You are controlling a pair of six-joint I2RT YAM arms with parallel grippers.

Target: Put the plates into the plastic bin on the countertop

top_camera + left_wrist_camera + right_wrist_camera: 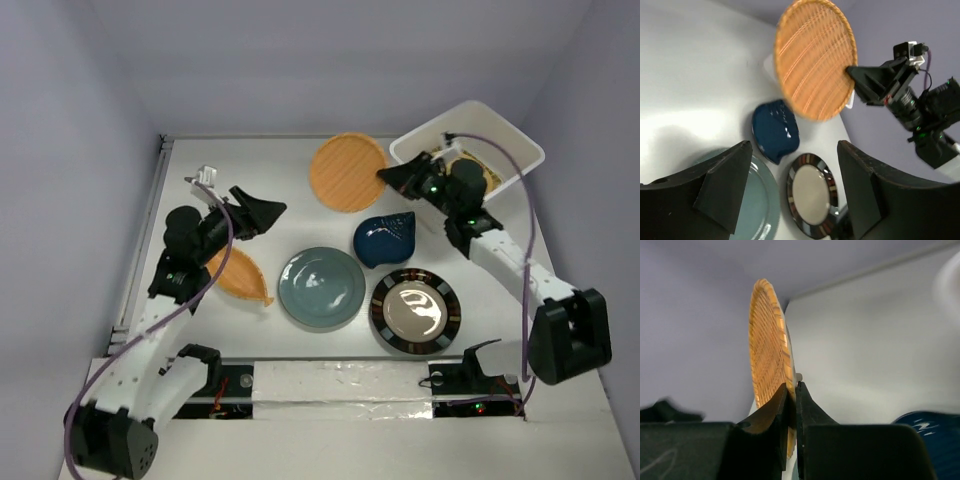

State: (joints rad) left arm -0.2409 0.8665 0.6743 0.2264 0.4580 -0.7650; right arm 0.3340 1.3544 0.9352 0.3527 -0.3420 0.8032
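Note:
The woven plate (347, 172) is still hanging outside, so my right gripper needs to swing to the right in the top view over the white bin (520, 150) next, and then go down.
My right gripper (385, 178) is shut on the right rim of the orange woven round plate (347, 172) and holds it tilted above the countertop; the wrist view shows the rim pinched between the jaws (794, 390). The white plastic bin (520, 150) stands at the far right behind that arm, with plates partly visible inside. My left gripper (275, 212) is open and empty above the left of the table. Below it lie the dark-blue leaf plate (385, 238), the grey-blue round plate (321, 287), the black-rimmed plate (415, 312) and the orange leaf plate (240, 277), partly under the left arm.
A metal rail (145, 240) runs along the left edge of the white countertop. In the left wrist view the woven plate (815, 55) hangs over the dark-blue plate (775, 130), beside the right arm (905, 95). Grey walls close the back and sides.

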